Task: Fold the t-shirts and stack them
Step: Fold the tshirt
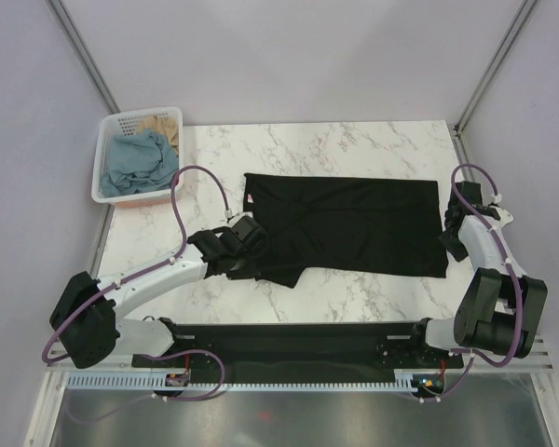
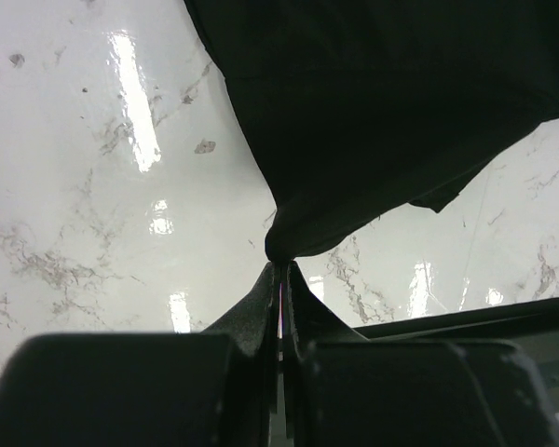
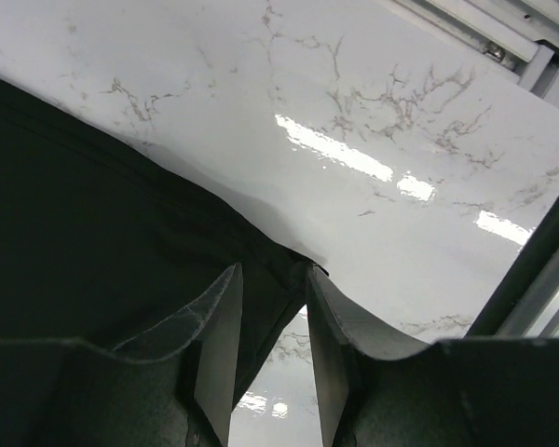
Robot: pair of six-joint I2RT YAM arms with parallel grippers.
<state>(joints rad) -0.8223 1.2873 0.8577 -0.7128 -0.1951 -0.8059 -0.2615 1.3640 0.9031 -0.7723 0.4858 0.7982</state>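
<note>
The black t-shirt's near corner lies free below and back of my right gripper, so its open fingers go back down over it next and close.
A black t-shirt lies spread across the middle of the marble table, its small pinkish neck label at the left end. My left gripper is at the shirt's near-left part, shut on a pinched fold of black fabric; its jaws meet with cloth bunched at the tips. My right gripper is at the shirt's right edge. Its jaws stand apart, and the shirt's corner lies slack between them, gripped by neither finger.
A white slotted basket stands at the table's back-left corner with a dusty blue shirt and a tan one in it. A metal frame post rises at the back right. Black rail runs along the near edge.
</note>
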